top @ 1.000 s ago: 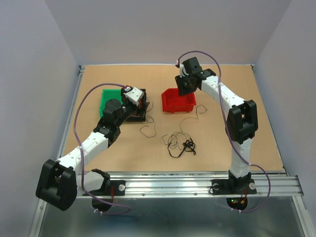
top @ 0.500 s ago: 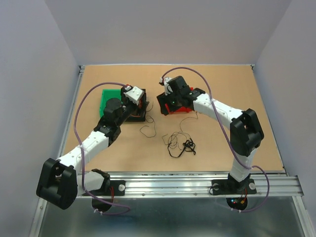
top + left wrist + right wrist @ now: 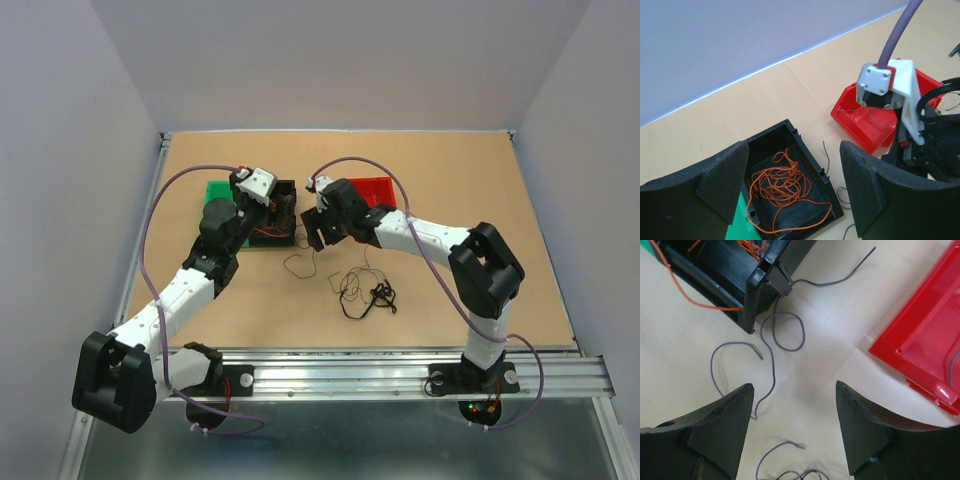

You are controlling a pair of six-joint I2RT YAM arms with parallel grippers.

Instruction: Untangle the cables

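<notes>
The robot's right gripper should go down next, slightly toward the black bin, onto the grey cable's part beside its small loop, where the cable runs single.
An orange cable lies coiled inside a black bin; one orange loop hangs over its wall. A loose grey cable curls on the table beside that bin and also shows in the top view. A small knot of black and grey cables lies at mid-table. My left gripper is open and empty above the black bin. My right gripper is open and empty just above the grey cable, between the black bin and the red bin.
The black bin, a green bin to its left and the red bin stand at mid-back of the table. A thin grey wire lies in the red bin. The right wrist is close to the left gripper.
My right arm has swung left from over the red bin and come down beside the black bin. My left gripper has shifted slightly back and left over the black bin.
</notes>
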